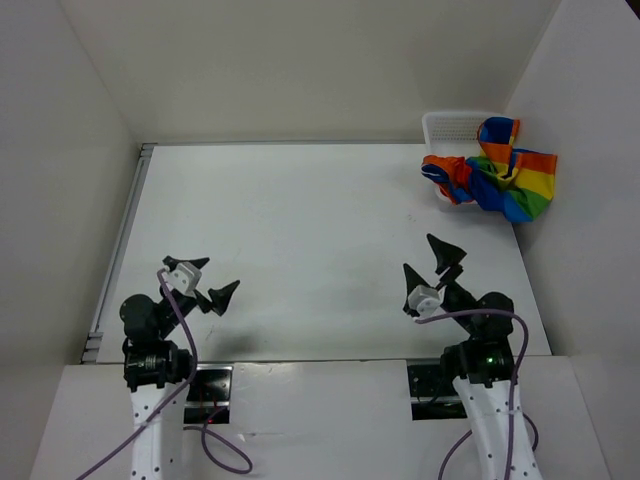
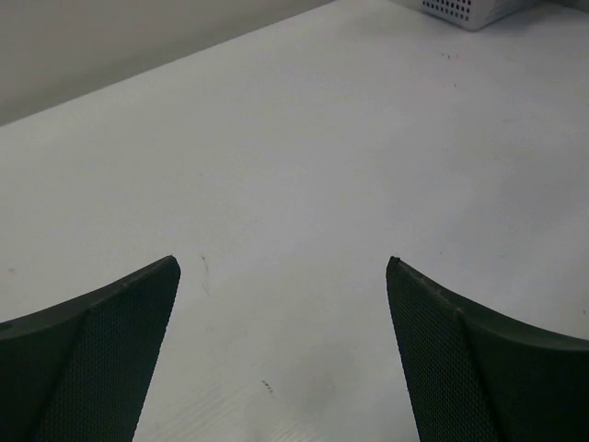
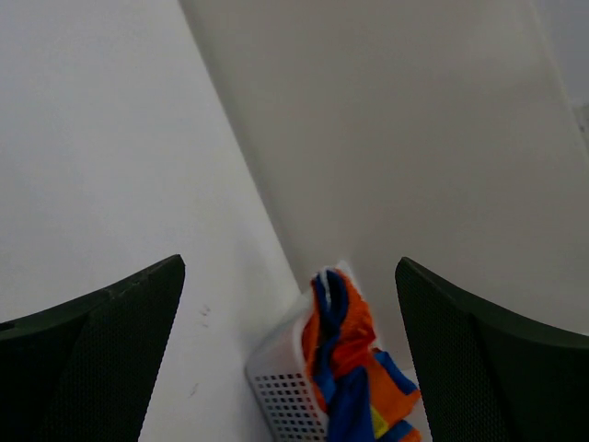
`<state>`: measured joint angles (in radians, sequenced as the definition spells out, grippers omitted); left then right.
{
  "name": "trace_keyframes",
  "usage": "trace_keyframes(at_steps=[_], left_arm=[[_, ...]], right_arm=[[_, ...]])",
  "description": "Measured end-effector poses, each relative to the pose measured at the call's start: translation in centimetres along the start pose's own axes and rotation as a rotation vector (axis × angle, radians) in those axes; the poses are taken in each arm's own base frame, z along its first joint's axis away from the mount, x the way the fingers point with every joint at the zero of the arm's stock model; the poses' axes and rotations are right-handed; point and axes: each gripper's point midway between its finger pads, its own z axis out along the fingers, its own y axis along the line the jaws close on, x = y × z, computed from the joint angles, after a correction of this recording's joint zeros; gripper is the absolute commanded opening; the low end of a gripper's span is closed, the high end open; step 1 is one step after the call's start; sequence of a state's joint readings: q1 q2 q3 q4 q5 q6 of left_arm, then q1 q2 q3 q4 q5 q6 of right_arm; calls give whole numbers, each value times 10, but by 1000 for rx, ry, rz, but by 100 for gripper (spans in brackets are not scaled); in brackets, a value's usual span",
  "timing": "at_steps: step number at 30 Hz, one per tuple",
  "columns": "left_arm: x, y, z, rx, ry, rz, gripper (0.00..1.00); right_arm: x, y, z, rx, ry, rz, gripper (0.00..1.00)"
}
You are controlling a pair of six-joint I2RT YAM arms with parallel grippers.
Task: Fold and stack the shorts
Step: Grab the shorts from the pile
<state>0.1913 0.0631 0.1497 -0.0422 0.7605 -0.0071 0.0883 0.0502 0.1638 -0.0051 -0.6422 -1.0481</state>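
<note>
My right gripper reaches outward and tilts down next, then closes on the blue edge of the shorts' blue-and-orange end, since that end spills over the basket's rim.
The rainbow-striped shorts [image 1: 495,172] lie crumpled in and over the white mesh basket [image 1: 446,127] at the far right corner of the table. They also show in the right wrist view [image 3: 354,368], bunched over the basket's rim [image 3: 285,391]. My right gripper [image 1: 436,262] is open and empty, well short of the basket and pointing toward it. My left gripper [image 1: 208,281] is open and empty over the near left of the table; its wrist view shows its open gripper [image 2: 283,267] with only bare table between its fingers.
White walls enclose the table on the left, back and right. The basket stands against the right wall. A corner of the basket [image 2: 469,9] shows at the top of the left wrist view. A metal rail [image 1: 120,240] runs along the table's left edge.
</note>
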Motion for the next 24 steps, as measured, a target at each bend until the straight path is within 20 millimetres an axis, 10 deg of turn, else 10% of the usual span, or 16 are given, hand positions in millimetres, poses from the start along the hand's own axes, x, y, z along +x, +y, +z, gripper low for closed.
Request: trace_keyframes(at_steps=[5, 10, 14, 17, 24], left_arm=[[-70, 23, 9, -56, 14, -4, 100], [-110, 101, 72, -145, 219, -159, 100], [-64, 158, 121, -253, 420, -251, 100], [-10, 149, 116, -288, 607, -312, 100], [6, 138, 113, -287, 683, -321, 100]], right_arm=[[-25, -90, 14, 44, 87, 118, 100], [44, -142, 86, 107, 384, 559, 100], [118, -113, 121, 187, 636, 873, 87], [159, -70, 110, 250, 837, 1009, 74], [217, -73, 73, 463, 1027, 1050, 73]])
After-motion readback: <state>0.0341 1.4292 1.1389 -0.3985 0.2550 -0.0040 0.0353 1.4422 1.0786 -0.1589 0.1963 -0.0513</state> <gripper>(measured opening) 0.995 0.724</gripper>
